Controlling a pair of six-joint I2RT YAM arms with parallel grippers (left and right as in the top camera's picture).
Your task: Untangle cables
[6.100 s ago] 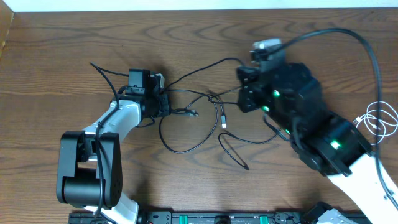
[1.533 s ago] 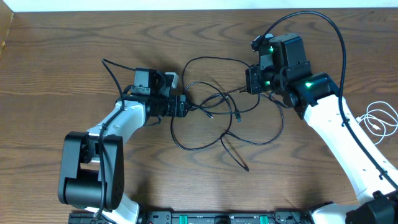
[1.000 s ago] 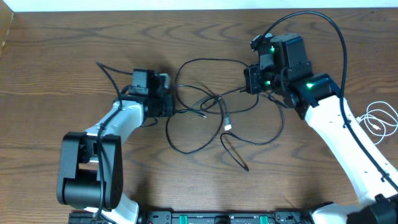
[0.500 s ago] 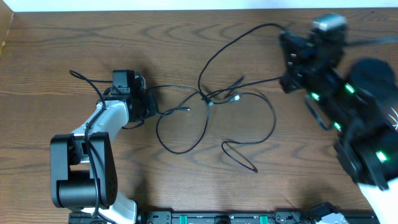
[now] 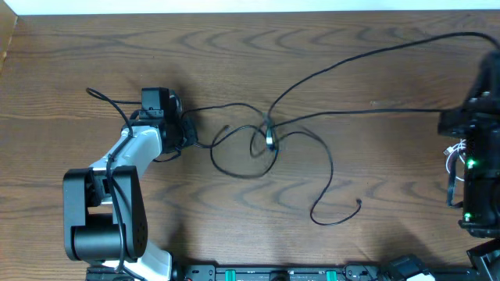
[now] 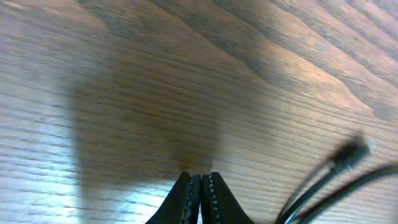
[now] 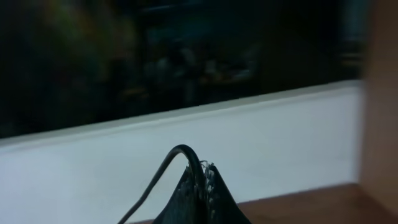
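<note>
The black cable, whose strand [image 5: 367,55] already stretches long, will next be lowered back toward the knot by my right gripper. My right gripper will then tip down over the empty table to release the cable.
Several black cables [image 5: 266,140] lie knotted at mid-table, loose loops trailing toward the front [image 5: 332,195]. One long strand [image 5: 367,55] rises from the knot to the far right edge. My left gripper [image 5: 184,129] rests low on the table, shut; a black cable [image 5: 223,108] runs from it to the knot. In the left wrist view its tips [image 6: 200,182] press together, and cables with a plug [image 6: 351,152] pass to their right. My right gripper [image 7: 204,171] is raised and shut on a black cable [image 7: 177,152] that arcs out of its tips. Right arm [image 5: 476,156] fills the right edge.
A white cord [image 5: 453,152] peeks out beside the right arm. Thick black robot wiring [image 5: 117,113] loops behind the left arm. The arm bases and a black rail [image 5: 273,273] line the front edge. A pale wall strip runs along the table's far edge.
The right arm has swung right and up, drawing one cable long and taut and pulling the loops into a tighter knot. The left arm shifted left earlier and now holds still.
</note>
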